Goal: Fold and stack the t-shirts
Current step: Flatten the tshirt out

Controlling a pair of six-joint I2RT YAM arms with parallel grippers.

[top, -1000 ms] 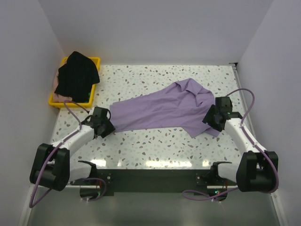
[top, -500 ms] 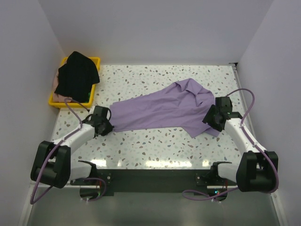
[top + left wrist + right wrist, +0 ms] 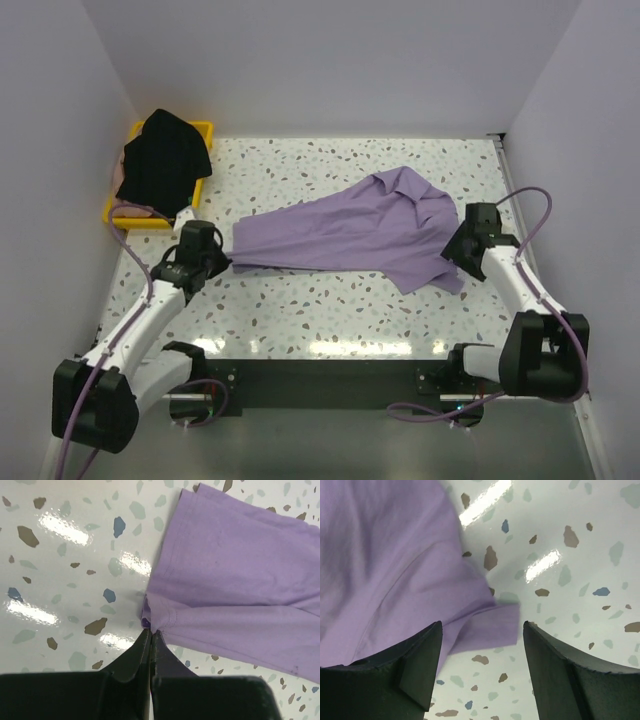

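Observation:
My right gripper lowers and eases outward onto the shirt's edge (image 3: 451,263) (image 3: 483,595) next, beside the shirt's folded flap, since that edge lies below and outward of its fingers.
The lavender-purple t-shirt (image 3: 340,235) lies spread and rumpled across the middle of the table. My left gripper (image 3: 224,262) is shut on its left hem corner; in the left wrist view the fingertips (image 3: 151,632) meet on a puckered bit of the cloth (image 3: 235,580). My right gripper (image 3: 457,250) stands open at the shirt's right end, and a folded flap of the shirt (image 3: 385,555) lies between its fingers (image 3: 482,625) without touching them. The black t-shirt (image 3: 163,165) is heaped on the tray, with a pale pink edge (image 3: 128,207) showing under it.
The yellow tray (image 3: 200,127) stands at the back left corner. White walls close the table in on the left, back and right. A purple cable loops from each arm. Bare speckled tabletop (image 3: 330,310) stretches in front of the shirt.
My left gripper has shut on the hem corner and drawn it left, lifting and folding that corner while the shirt's left end stays broad. My right gripper has opened wider and backed off slightly to the right.

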